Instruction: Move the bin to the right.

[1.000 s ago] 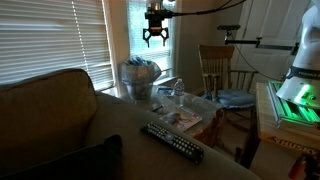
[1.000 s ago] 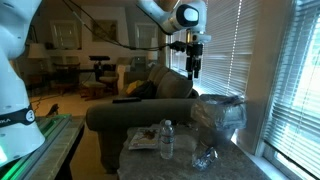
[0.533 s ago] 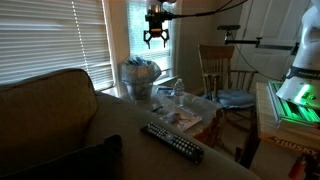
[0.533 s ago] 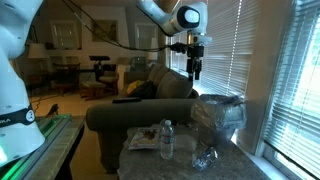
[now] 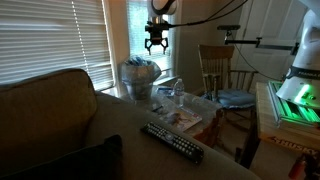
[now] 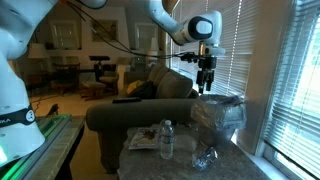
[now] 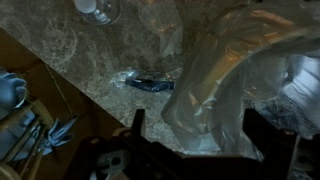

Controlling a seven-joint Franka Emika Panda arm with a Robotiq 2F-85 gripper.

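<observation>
The robot should next lower its gripper over the bin's lined rim [image 6: 210, 101] [image 7: 186, 110] and close, because that rim is below the gripper, between its open fingers.
The bin [image 5: 139, 79] is a small grey-silver wastebasket with crinkled plastic liner at its rim. It stands on the marble table by the window, and shows in both exterior views [image 6: 217, 120]. In the wrist view its liner [image 7: 235, 70] fills the right half. My gripper [image 5: 157, 45] hangs open and empty in the air above the bin's rim, also seen in an exterior view [image 6: 207, 84]. Its two dark fingers [image 7: 195, 125] frame the liner from above, not touching it.
A clear bottle and papers [image 5: 183, 117] lie on the marble table [image 7: 100, 60]. A remote [image 5: 172, 141] rests on the sofa arm. A wooden chair [image 5: 222, 75] stands beside the table. Window blinds are close behind the bin.
My gripper has moved sideways and slightly down, from beside the bin to above its rim. The bin has not moved.
</observation>
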